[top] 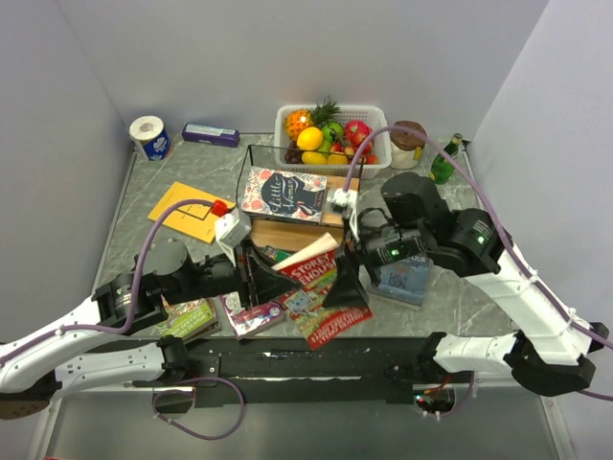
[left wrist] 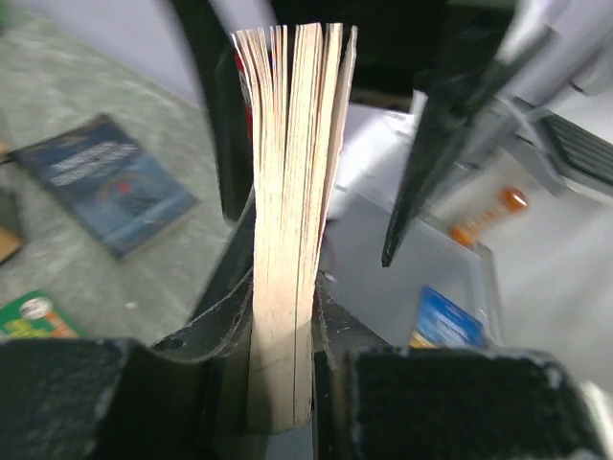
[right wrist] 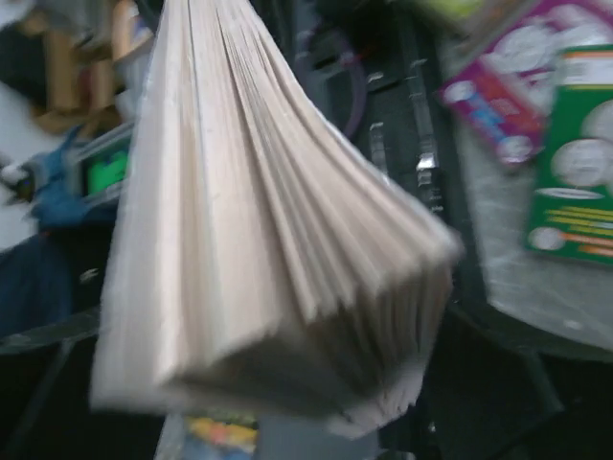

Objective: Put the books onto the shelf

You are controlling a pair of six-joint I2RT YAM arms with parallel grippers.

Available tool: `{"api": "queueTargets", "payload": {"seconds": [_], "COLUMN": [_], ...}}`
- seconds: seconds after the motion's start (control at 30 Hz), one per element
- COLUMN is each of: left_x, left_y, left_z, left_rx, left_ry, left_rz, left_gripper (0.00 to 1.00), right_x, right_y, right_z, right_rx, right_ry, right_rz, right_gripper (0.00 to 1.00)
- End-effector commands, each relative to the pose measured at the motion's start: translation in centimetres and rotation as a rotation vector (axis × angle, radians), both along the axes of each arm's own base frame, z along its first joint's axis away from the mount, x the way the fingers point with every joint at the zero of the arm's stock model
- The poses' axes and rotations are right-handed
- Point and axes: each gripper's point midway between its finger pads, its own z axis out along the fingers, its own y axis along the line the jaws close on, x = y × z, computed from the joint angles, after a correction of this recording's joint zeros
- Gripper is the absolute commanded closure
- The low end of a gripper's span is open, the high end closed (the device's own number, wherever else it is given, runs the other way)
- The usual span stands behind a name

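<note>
The dark floral book (top: 283,194) lies outward of the robot's left gripper, so the left gripper should move outward next, turn the tilted red-covered book flatter and release it on top of the dark floral book.
A red-covered book (top: 314,265) hangs tilted above the table's front, just before the shelf (top: 287,235). My left gripper (top: 257,273) is shut on its left edge. In the left wrist view the jaws (left wrist: 284,316) press both sides of its cream page block (left wrist: 287,192). My right gripper (top: 343,280) stands open around the same book; one black finger (left wrist: 421,163) is well off the pages. The page edges (right wrist: 268,240) fill the right wrist view and hide its fingers. A dark floral book (top: 283,194) lies on the shelf's top board.
On the table lie a dark blue book (top: 402,278), a green one (top: 192,319), a purple one (top: 251,314), a yellow-green one (top: 326,318) and a yellow envelope (top: 187,211). Behind are a white fruit basket (top: 330,134), purple box (top: 211,134), paper roll (top: 148,136), jar (top: 407,144) and bottle (top: 442,163).
</note>
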Motion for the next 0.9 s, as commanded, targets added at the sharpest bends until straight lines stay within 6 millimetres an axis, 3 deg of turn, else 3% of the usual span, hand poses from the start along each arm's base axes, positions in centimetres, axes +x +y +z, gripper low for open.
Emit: {"api": "queueTargets", "payload": {"seconds": [0.0, 0.07, 0.1, 0.13, 0.17, 0.2, 0.3, 0.33, 0.37, 0.47, 0.57, 0.7, 0.8, 0.87], "left_x": [3.7, 7.0, 7.7, 8.7, 9.4, 10.4, 12.3, 12.6, 13.0, 14.1, 15.9, 20.2, 22.7, 23.3], "left_y": [3.6, 5.8, 6.7, 7.6, 8.4, 9.4, 11.2, 11.5, 12.0, 12.6, 11.8, 8.4, 7.2, 6.3], "left_z": [3.9, 4.0, 4.1, 3.9, 3.9, 4.1, 4.2, 4.6, 5.3, 6.4, 7.4, 6.2, 5.3, 5.6], "left_rx": [-0.198, -0.236, -0.263, -0.277, -0.297, -0.329, -0.397, -0.425, -0.473, -0.559, -0.565, -0.509, -0.506, -0.502], "left_ry": [-0.007, 0.039, 0.075, 0.099, 0.122, 0.151, 0.231, 0.250, 0.259, 0.287, 0.292, 0.342, 0.367, 0.352], "left_rz": [0.265, 0.481, 0.541, 0.613, 0.671, 0.750, 0.900, 0.925, 0.951, 1.009, 1.040, 0.949, 0.877, 0.796], "left_gripper": [0.99, 0.99, 0.99, 0.99, 0.99, 0.99, 0.99, 0.99, 0.99, 0.99, 0.99, 0.99, 0.99, 0.99], "right_x": [8.0, 9.9, 11.1, 11.1, 11.8, 11.7, 12.0, 12.1, 12.3, 12.5, 12.7, 13.4, 13.7, 13.8], "right_y": [-1.4, -2.8, -4.1, -4.3, -4.6, -5.2, -5.8, -5.8, -5.7, -5.9, -6.0, -5.9, -5.7, -5.7], "right_z": [5.8, 7.1, 8.0, 8.3, 7.3, 8.8, 8.3, 9.0, 8.2, 8.1, 7.6, 6.6, 6.1, 5.9], "right_rx": [0.169, 0.245, 0.311, 0.349, 0.351, 0.429, 0.471, 0.509, 0.502, 0.546, 0.556, 0.541, 0.539, 0.538], "right_ry": [-0.303, -0.314, -0.349, -0.341, -0.349, -0.373, -0.383, -0.392, -0.391, -0.404, -0.408, -0.398, -0.396, -0.400], "right_rz": [-0.513, -0.705, -0.817, -0.837, -0.881, -0.903, -0.941, -0.950, -0.953, -0.970, -0.983, -1.012, -1.019, -1.023], "right_gripper": [0.01, 0.01, 0.01, 0.01, 0.01, 0.01, 0.01, 0.01, 0.01, 0.01, 0.01, 0.01, 0.01, 0.01]}}
